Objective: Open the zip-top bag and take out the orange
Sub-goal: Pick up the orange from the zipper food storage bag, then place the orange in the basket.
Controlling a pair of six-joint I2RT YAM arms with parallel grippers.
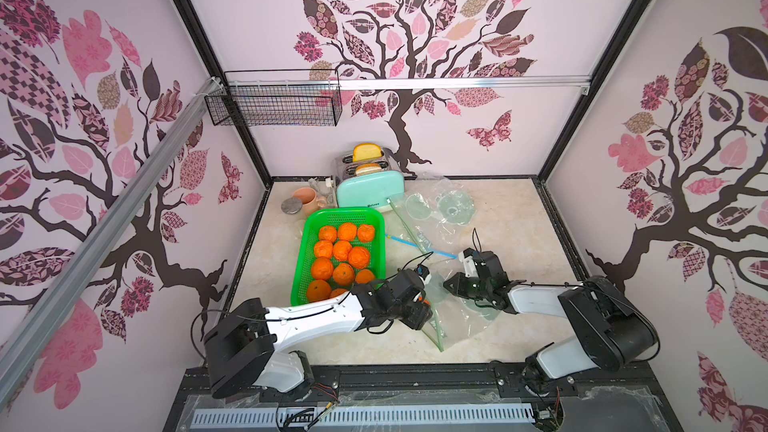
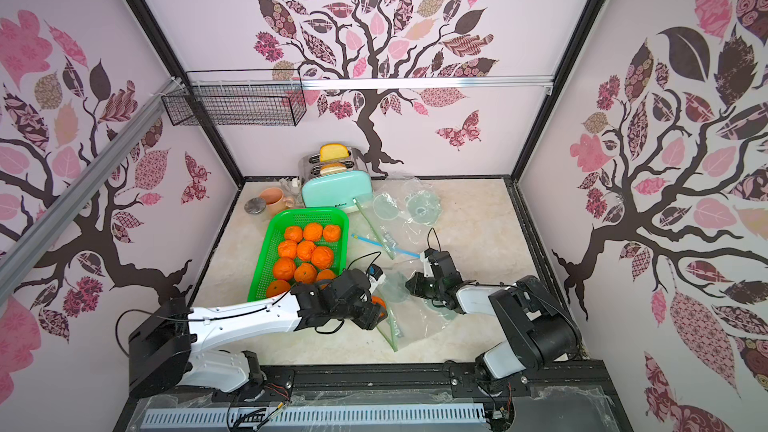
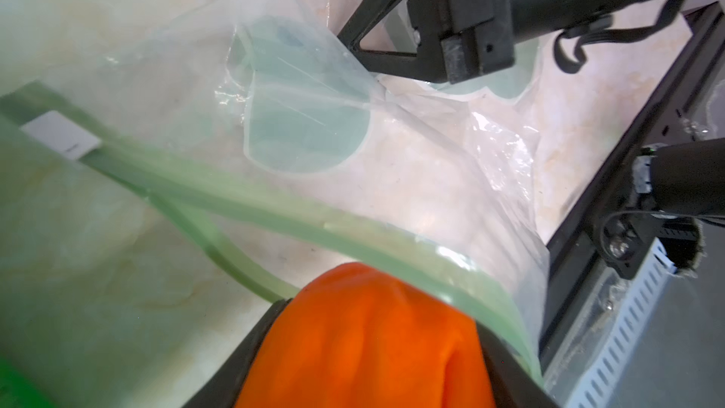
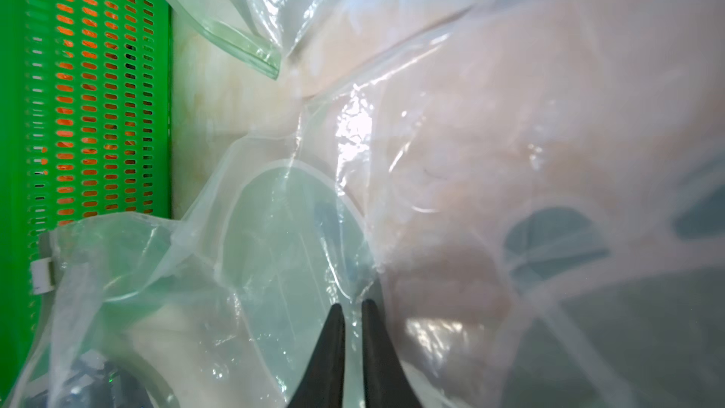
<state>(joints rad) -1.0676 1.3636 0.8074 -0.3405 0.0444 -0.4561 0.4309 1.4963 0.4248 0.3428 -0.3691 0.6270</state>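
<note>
I will next lift my left gripper off the bag, cross the green basket's rim, lower and release, as the near end of the green basket [image 1: 348,286], with other oranges, is beside it.
The clear zip-top bag [image 1: 463,315] with a green zip strip lies on the table's near middle, in both top views [image 2: 419,317]. My left gripper [image 1: 423,307] is at the bag's mouth, shut on an orange [image 2: 378,302]. The left wrist view shows that orange [image 3: 365,339] filling the space between the dark fingers [image 3: 266,319], with the green zip strip [image 3: 274,206] draped just past it. My right gripper [image 1: 446,284] pinches the bag's film from the far side. In the right wrist view its fingertips [image 4: 352,308] stand almost together with the bag's plastic [image 4: 298,229] between them.
A green basket [image 1: 376,218] with several oranges sits left of the bag, close to my left arm. Behind it are a mint toaster [image 1: 370,193] and a pink mug [image 1: 305,199]. More clear bags [image 1: 440,209] lie at the back; a wire basket [image 1: 274,103] hangs on the wall.
</note>
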